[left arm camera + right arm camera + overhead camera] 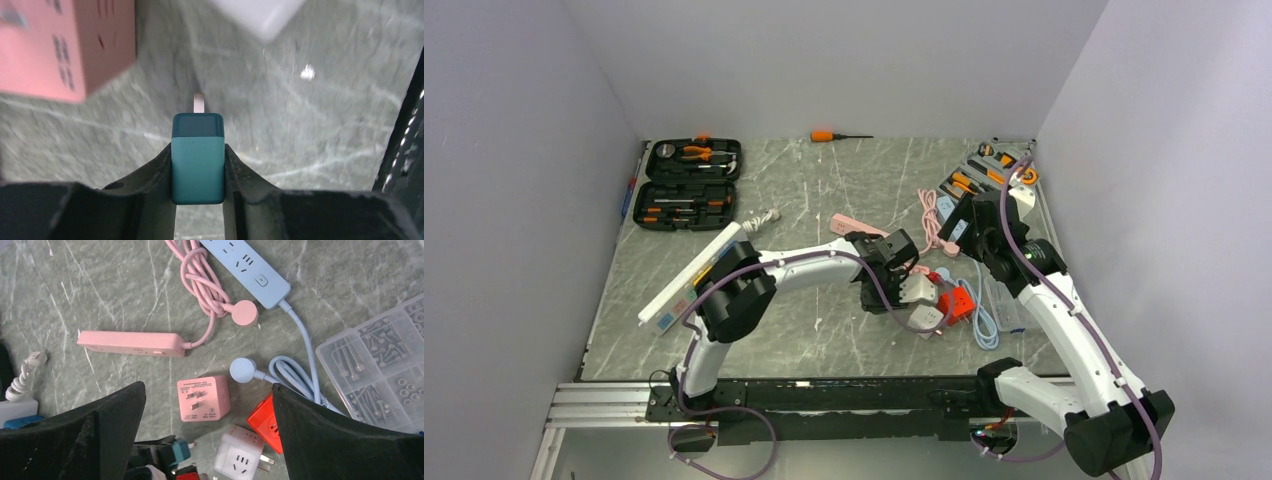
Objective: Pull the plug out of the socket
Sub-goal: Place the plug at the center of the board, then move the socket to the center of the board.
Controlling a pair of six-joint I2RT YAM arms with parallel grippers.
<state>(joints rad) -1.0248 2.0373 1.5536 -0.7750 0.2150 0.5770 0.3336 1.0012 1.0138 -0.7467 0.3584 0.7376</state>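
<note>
The plug's metal prong is clear of sockets, so I will move my left gripper down toward the white cube socket (pixel 255 15) and bring the teal plug (pixel 197 165) onto the bare marble beside it.
My left gripper (pixel 197 150) is shut on a teal plug (pixel 197 165), held a little above the marble table. The plug's metal prong (pixel 199 103) sticks out bare, clear of any socket. A pink cube socket (pixel 60 45) lies ahead to the left and a white cube socket (pixel 255 15) ahead at the top. From the right wrist, the teal plug (pixel 181 451) shows in the left fingers, in front of the pink cube (pixel 203 399) and left of the white cube (pixel 240 457). My right gripper (pixel 207 390) hangs open above them, holding nothing.
A red socket block (pixel 262 422), a pink power strip (pixel 130 344) with coiled cord, a blue strip (pixel 245 265) and its cable lie around. A clear parts box (pixel 380 365) sits right. A black tool case (pixel 686 183) and a screwdriver (pixel 834 135) are at the back.
</note>
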